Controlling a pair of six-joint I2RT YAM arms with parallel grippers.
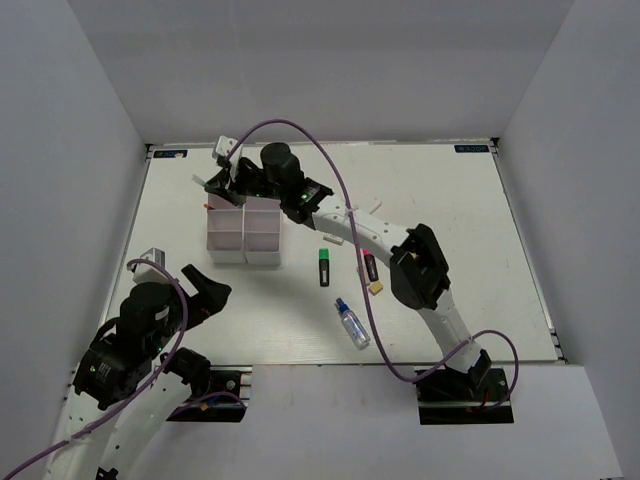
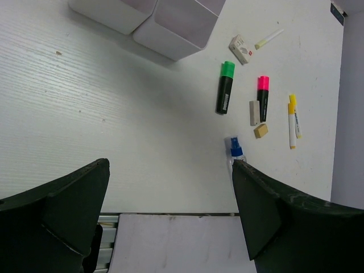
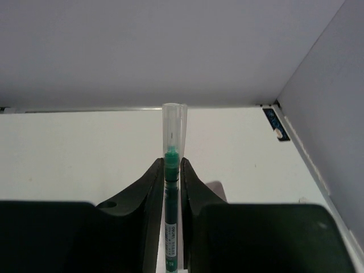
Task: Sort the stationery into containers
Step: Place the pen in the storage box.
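My right gripper should lower into the white box's far section beside the orange tip and release the thin green pen, as that section still has room next to the orange-tipped item.
My right gripper (image 3: 172,165) is shut on a thin green pen (image 3: 172,196) with a clear cap, held upright between the fingers. In the top view that gripper (image 1: 222,180) hovers over the far end of the white compartment box, the containers (image 1: 245,232). On the table lie a green-capped highlighter (image 2: 225,87), a pink-capped highlighter (image 2: 263,96), a blue-capped glue bottle (image 1: 352,323), two yellow-tipped pens (image 2: 292,120), a white eraser (image 2: 253,112), a tan eraser (image 2: 261,131) and a white stick (image 2: 268,38). My left gripper (image 2: 169,165) stands open and holds nothing, near the table's front left.
A small boxed eraser (image 2: 241,49) lies right of the containers (image 2: 170,23). The right arm's elbow (image 1: 418,265) hangs over the table beside the highlighters. Grey walls enclose the table on three sides. The table's front edge (image 2: 170,214) shows just under the left gripper.
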